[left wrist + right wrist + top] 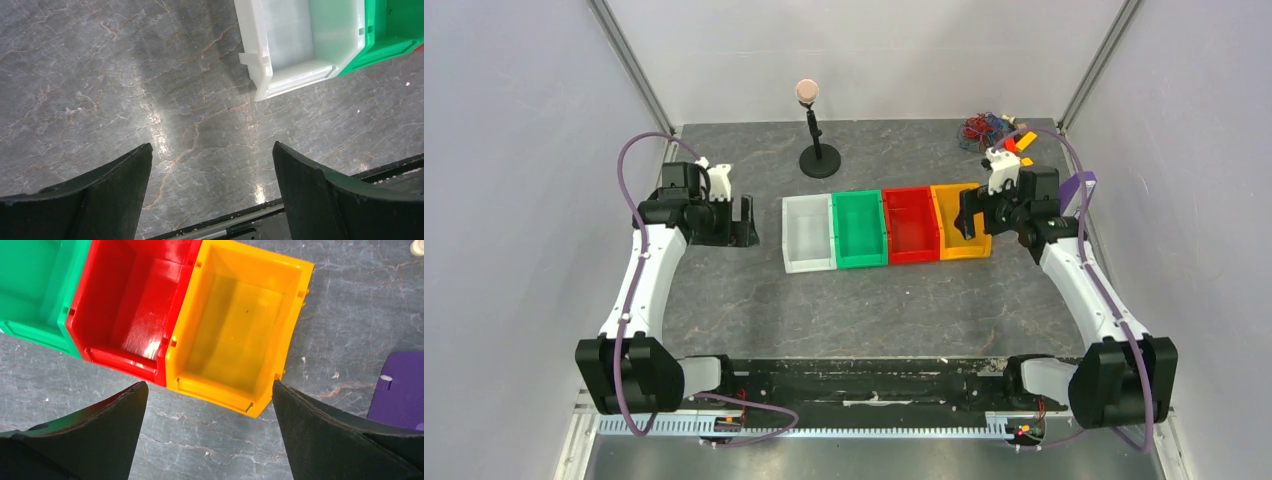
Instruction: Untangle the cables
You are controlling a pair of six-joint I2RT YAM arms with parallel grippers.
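Observation:
My right gripper will next move outward past the orange bin and come down onto the near side of the tangle, because the cables are outward of it and below.
The cables lie as a small loose tangle of red, blue, brown and purple wires at the far right corner of the table, seen only in the top view. My left gripper is open and empty left of the white bin, far from the cables. In the left wrist view it hovers over bare table. My right gripper is open and empty at the right side of the orange bin, in front of the tangle. In the right wrist view it is over the table by the orange bin's near edge.
Four bins stand in a row mid-table: white, green, red, orange, all empty. A black stand with a pink ball is behind them. Orange and red blocks lie by the cables. A purple piece is right.

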